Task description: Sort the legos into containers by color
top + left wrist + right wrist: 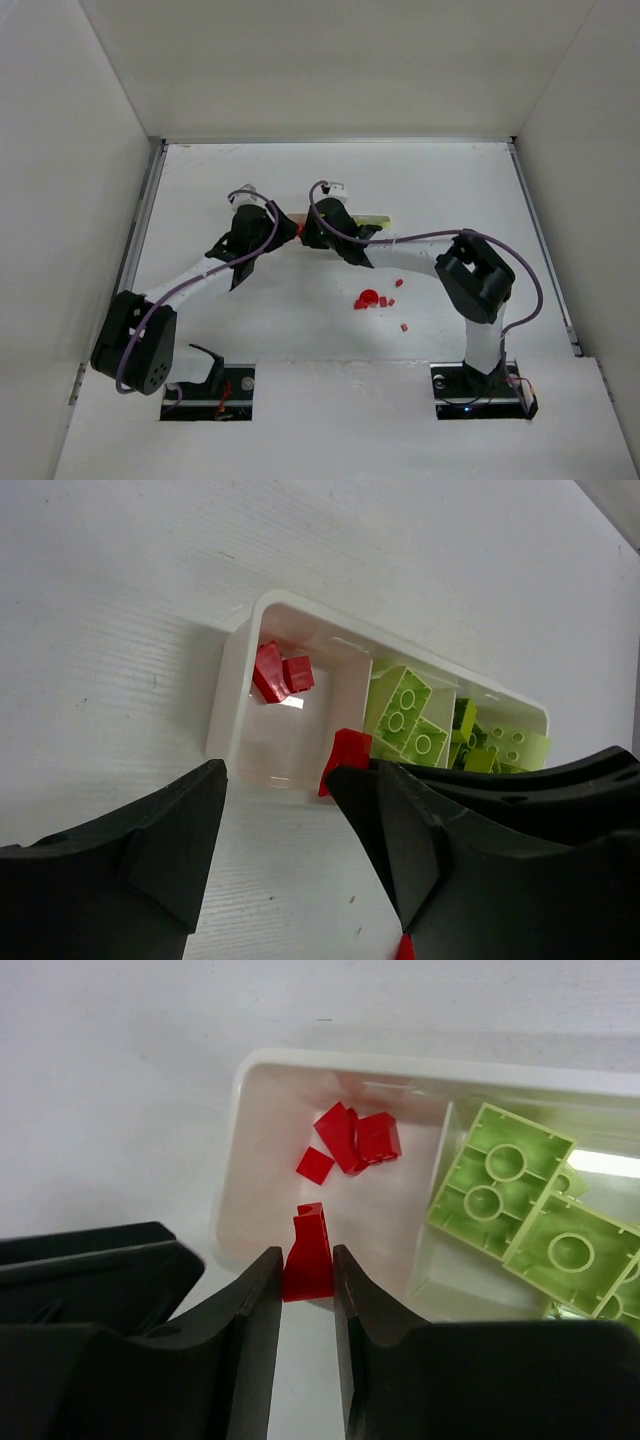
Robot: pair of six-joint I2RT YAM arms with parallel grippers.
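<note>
The left gripper swings back, to the right in the top view, and down onto a red lego at the rounder lego's near edge next, since red legos lie loose.
My right gripper (pixel 306 1262) is shut on a small red lego (pixel 308 1250) and holds it over the near wall of the white tray's (pixel 250 1070) end compartment. Several red legos (pixel 355 1138) lie in that compartment. Lime-green legos (pixel 505 1185) fill the compartment beside it. In the left wrist view my left gripper (pixel 275 778) stands open and empty over bare table just short of the tray (pixel 232 680), close beside the right gripper's fingers (pixel 520 785) and the held red lego (pixel 345 758). From above, both grippers (pixel 296 234) meet over the tray and hide most of it.
More red legos lie loose on the table in front of the right arm: a rounder piece (pixel 368 298) and small ones (pixel 399 283) (pixel 404 326). White walls close in the table on the left, right and back.
</note>
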